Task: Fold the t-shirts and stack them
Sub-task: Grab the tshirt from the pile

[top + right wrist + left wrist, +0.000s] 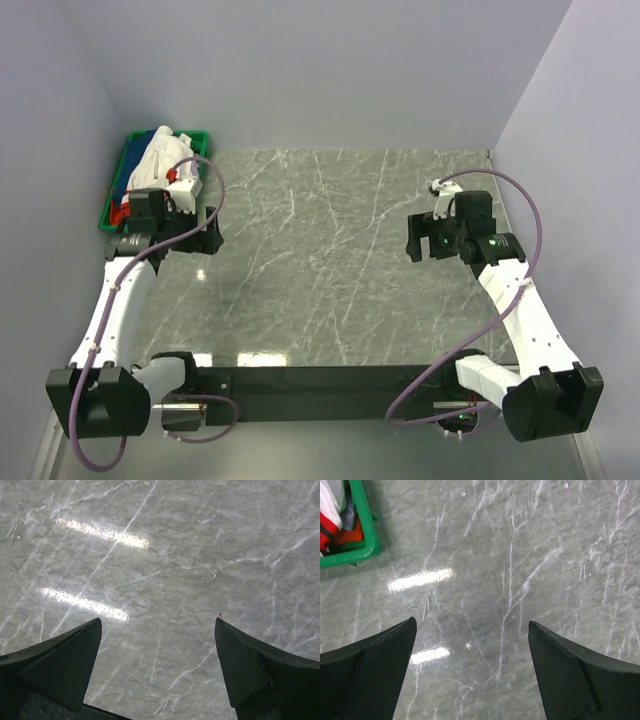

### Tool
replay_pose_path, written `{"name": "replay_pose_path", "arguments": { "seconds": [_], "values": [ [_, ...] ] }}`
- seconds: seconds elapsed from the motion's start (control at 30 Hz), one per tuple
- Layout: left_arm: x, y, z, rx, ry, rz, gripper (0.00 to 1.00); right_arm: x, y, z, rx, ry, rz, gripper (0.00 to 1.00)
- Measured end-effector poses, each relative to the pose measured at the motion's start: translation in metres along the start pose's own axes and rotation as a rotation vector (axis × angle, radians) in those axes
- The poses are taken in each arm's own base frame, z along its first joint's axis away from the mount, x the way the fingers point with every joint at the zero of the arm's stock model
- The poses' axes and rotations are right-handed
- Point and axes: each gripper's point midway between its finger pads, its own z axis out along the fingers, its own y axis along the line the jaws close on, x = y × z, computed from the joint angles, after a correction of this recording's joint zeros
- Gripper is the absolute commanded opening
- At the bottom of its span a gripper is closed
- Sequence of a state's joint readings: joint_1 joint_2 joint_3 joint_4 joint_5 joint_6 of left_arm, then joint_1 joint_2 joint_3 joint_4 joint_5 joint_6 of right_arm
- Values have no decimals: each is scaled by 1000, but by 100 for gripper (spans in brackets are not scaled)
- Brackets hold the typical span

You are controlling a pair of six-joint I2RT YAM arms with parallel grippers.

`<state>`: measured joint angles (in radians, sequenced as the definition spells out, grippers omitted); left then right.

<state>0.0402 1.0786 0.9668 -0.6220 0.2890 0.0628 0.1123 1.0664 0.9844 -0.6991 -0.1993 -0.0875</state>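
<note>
The left gripper lowers outward onto its bunched fold [162,163] next, farther up and to the gripper's left in the top view, since the white shirt lies uppermost.
The t-shirts lie bunched in a green crate [112,205] at the table's far left. A white one [160,158] is on top, with red cloth [120,212] and dark blue below it. In the left wrist view the crate's corner [367,540] shows white and red cloth [327,515]. My left gripper [190,240] is open and empty over bare table, just right of the crate. My right gripper [425,245] is open and empty over the right half of the table. A bit of a lavender shirt shows in the crate.
The table is grey marble [320,260] with white veins. White walls close in on the left, back and right. The crate stands against the left wall. A black rail [320,380] with both arm bases runs along the near edge.
</note>
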Motion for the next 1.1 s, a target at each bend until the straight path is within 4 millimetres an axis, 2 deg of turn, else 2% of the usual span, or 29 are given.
{"name": "replay_pose_path", "arguments": {
  "seconds": [0.07, 0.17, 0.27, 0.33, 0.43, 0.6, 0.67, 0.73, 0.97, 1.07, 1.1],
  "values": [
    [-9, 1, 2, -1, 7, -10, 99, 0, -1, 0, 5, 0, 0, 100],
    [-37, 9, 7, -26, 1, -26, 99, -1, -3, 3, 15, 9, 2, 100],
    [-80, 25, 15, -78, -32, -29, 99, -1, -4, 5, 16, 15, 3, 100],
    [-101, 38, 21, -107, -48, -35, 99, 0, -4, 7, 14, 22, 4, 100],
    [-132, 70, 33, -165, -72, -66, 99, 2, -4, 10, 11, 37, 7, 100],
    [-160, 141, 57, -246, -73, -147, 97, 1, -3, 14, 0, 55, 7, 100],
    [-158, 165, 69, -267, -59, -175, 97, 3, -2, 17, -9, 64, 9, 100],
    [-148, 182, 83, -277, -27, -198, 97, 5, -2, 20, -13, 78, 12, 100],
    [-123, 199, 131, -273, 61, -212, 98, 14, -2, 32, -26, 138, 20, 100],
    [-116, 206, 147, -281, 83, -211, 95, 13, -2, 34, -31, 148, 21, 100],
    [-114, 208, 152, -282, 91, -211, 91, 13, -2, 34, -31, 149, 22, 100]
  ]
}}
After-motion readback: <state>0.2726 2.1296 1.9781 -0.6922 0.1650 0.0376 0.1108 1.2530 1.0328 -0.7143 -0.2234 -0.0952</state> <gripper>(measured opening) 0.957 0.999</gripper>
